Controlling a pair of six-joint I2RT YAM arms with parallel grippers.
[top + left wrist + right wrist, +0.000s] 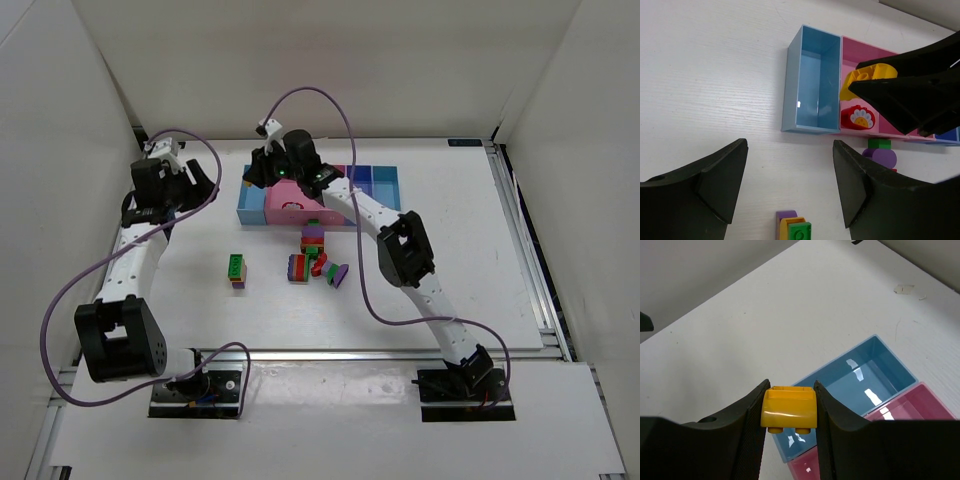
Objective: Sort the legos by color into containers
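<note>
The light blue end compartment (252, 203) lies empty and open below my right gripper. The gripper lowers toward it next and releases the yellow lego there.
My right gripper (790, 407) is shut on a yellow lego (789, 409) and holds it above the left end of the tray (244, 208); it also shows in the left wrist view (867, 80) over the first pink compartment (887, 115). A red flower lego (859, 117) lies in that pink compartment. The light blue end compartment (815, 85) holds nothing. My left gripper (790, 185) is open above the table, with a stacked purple, yellow and green lego (794, 227) below it. Several loose legos (315, 255) lie in front of the tray.
The green-topped stack (236, 270) stands apart, left of the main pile. White walls enclose the table on the left, back and right. A purple cable (330, 110) loops over the right arm.
</note>
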